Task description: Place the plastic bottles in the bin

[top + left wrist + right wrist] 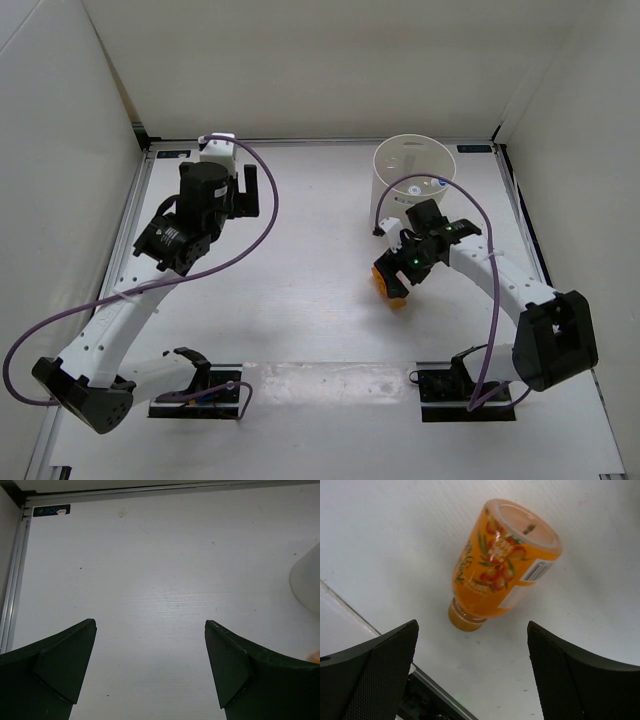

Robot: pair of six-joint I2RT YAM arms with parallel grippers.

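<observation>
I should next lower my right gripper and shift it left in the top view, onto the orange-coloured bottle's labelled body [501, 566], as my open fingers are still above the bottle and not around it.
An orange-coloured bottle [500, 565] with a fruit label lies on its side on the table, its cap end [465, 620] pointing toward my right gripper [472, 635]. That gripper is open and empty, hovering just above the bottle, with one finger on each side of the cap end. From above, the bottle [388, 288] is partly hidden under the right gripper [402, 270]. The bin [415, 172] stands upright just behind them, with clear items and a blue spot [437, 183] inside. My left gripper [250, 190] is open and empty at the far left. The other bottles cannot be told apart.
White walls enclose the table on three sides, with a metal rail [320, 143] along the back. The bin's side [307, 580] shows at the right edge of the left wrist view. Purple cables [260, 230] loop over both arms. The right arm's base plate [425, 700] lies near the bottle.
</observation>
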